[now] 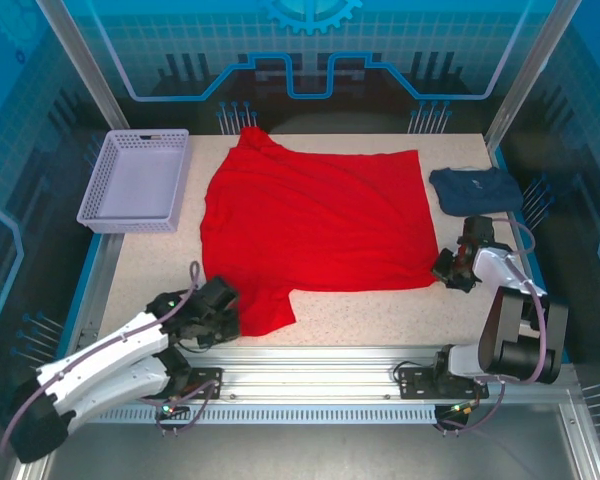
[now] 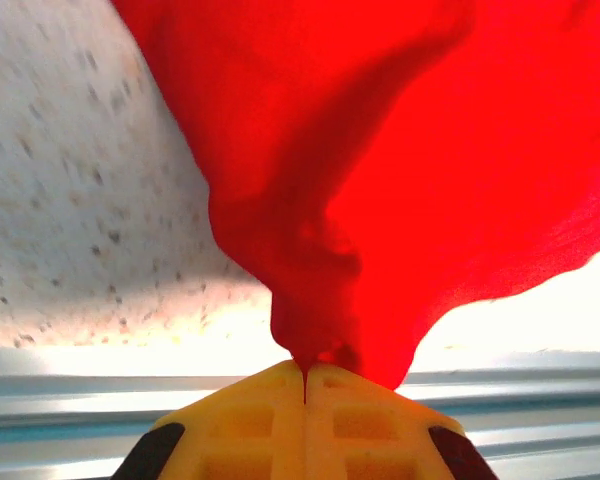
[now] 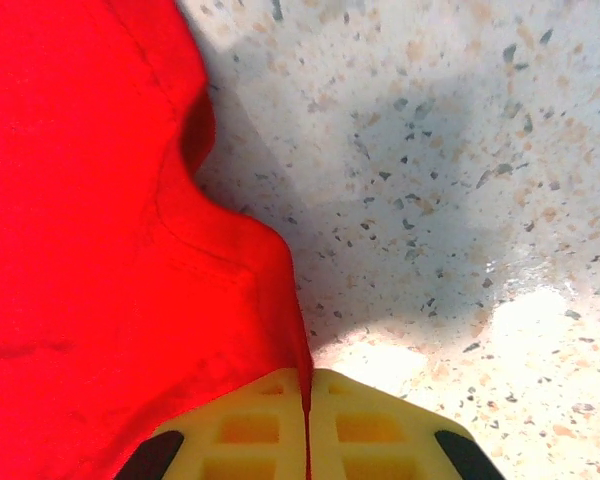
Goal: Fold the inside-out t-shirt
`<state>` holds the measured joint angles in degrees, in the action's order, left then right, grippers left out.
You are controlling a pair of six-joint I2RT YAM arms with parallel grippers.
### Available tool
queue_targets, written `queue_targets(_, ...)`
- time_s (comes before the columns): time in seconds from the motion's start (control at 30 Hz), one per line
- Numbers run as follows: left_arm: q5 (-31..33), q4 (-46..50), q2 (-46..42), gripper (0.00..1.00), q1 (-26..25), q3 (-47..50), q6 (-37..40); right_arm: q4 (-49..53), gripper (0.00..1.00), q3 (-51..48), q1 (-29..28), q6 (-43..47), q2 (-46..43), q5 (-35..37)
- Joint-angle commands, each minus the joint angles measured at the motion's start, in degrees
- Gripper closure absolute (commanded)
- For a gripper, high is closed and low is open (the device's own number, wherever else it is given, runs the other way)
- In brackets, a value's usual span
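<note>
My right gripper will lift the pinched hem and carry it outward over the spread-open shirt's edge, releasing it by the navy garment.
The inside-out t-shirt (image 1: 315, 220) is plain bright red cloth spread over the middle of the speckled table, one sleeve trailing toward the near left. My left gripper (image 1: 225, 305) sits at that near-left sleeve, shut on a bunched fold of the t-shirt (image 2: 380, 180) that rises from between its yellow fingers (image 2: 260, 420). My right gripper (image 1: 446, 268) is at the shirt's near-right corner, shut on the hem of the t-shirt (image 3: 90, 250), a thin red edge running down between its yellow fingers (image 3: 380, 430).
A light purple slatted basket (image 1: 138, 180) stands at the far left of the table. A dark navy folded garment (image 1: 475, 187) lies at the far right. A metal rail (image 1: 330, 365) runs along the near edge between the arm bases.
</note>
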<state>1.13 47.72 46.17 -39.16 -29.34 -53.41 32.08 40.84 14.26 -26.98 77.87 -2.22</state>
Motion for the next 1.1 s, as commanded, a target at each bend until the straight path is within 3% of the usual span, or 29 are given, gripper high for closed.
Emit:
queue_targets(0.0,0.96,-1.13,-0.9,1.0,7.26,-5.79,5.49,0.63,0.93,1.86,0.23,0.43,-1.55,-2.11)
queue_targets(0.17,-0.07,-10.08,3.16,1.0,17.53,-11.54,12.58,-0.19,0.92,5.91,0.24,0.16,0.99,-4.05)
queue_targets(0.37,-1.11,-20.92,13.44,1.0,24.16,-18.36,17.15,-1.54,0.91,12.21,0.34,0.21,6.23,-3.94)
queue_targets(0.6,-3.2,-25.18,25.29,1.0,26.53,-28.09,20.58,-2.68,0.91,18.62,-0.88,-0.81,13.01,-6.88)
queue_targets(1.07,-3.77,-27.24,35.52,1.0,31.91,-36.63,23.95,-2.28,0.89,27.19,-3.93,-0.49,21.23,-6.68)
